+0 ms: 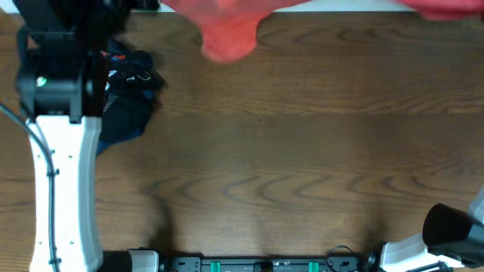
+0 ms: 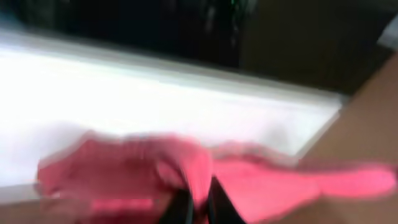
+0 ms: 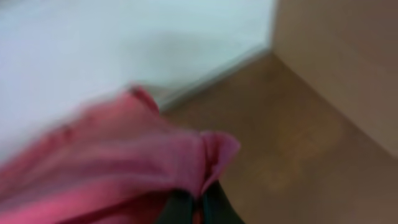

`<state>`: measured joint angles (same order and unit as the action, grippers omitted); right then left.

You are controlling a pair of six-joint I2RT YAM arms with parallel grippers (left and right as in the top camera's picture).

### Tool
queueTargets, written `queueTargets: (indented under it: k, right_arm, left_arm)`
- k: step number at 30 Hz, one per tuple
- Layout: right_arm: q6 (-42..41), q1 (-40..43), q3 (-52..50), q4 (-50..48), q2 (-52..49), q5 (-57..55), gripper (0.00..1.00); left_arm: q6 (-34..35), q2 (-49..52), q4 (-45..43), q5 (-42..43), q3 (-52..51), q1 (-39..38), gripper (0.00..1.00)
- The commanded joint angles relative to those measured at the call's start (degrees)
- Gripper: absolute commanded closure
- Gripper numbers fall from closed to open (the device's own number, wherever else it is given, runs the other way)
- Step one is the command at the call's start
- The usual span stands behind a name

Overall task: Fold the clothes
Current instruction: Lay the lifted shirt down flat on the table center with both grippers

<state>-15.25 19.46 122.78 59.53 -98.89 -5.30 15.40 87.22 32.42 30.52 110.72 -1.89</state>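
The red cloth is still hanging raised above clear tabletop. I will move my right gripper back and down to the bare wood and let go of the cloth's bunched edge.
The clothes, a coral-red shirt, hang blurred along the table's far edge in the overhead view, with another red part at the top right corner. In the left wrist view my left gripper is shut on a fold of the red cloth, which spreads to both sides of the dark fingers. In the right wrist view my right gripper is shut on a bunched edge of the same red cloth, held above the wooden table. No print shows. Neither gripper's fingers show in the overhead view.
A dark navy and black heap of garments lies at the far left beside my left arm. Part of my right arm sits at the near right corner. A white surface lies beyond the table's far edge.
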Motion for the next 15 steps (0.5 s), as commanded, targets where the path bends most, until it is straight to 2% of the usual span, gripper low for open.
queueTargets:
  k: [1, 3, 6, 11, 15]
  right_arm:
    - [1.92, 1.40, -2.67, 5.20, -2.93, -9.73, 0.99]
    - [3.69, 1.36, -5.40, 9.11, -3.93, -9.46, 0.99]
    - [3.72, 1.38, -10.86, 13.66, -4.98, -9.44, 0.99]
    - [3.50, 1.62, -24.28, 15.32, -5.11, -9.27, 0.99]
    - [0.33, 3.10, -34.03, 15.19, -5.05, -9.20, 0.99]
  left_arm:
    - [-5.11, 1.79, 15.30, 2.73, -1.01, 0.81, 0.94]
    - [-8.46, 2.64, 27.78, 2.71, -2.93, 0.07, 0.94]
    - [-10.10, 3.54, 36.50, 2.71, -7.93, -1.25, 0.94]
    - [-11.17, 3.76, 39.63, 2.71, -21.18, -4.17, 0.94]
    - [-13.05, 3.76, 40.81, 2.67, -31.67, -6.08, 0.94]
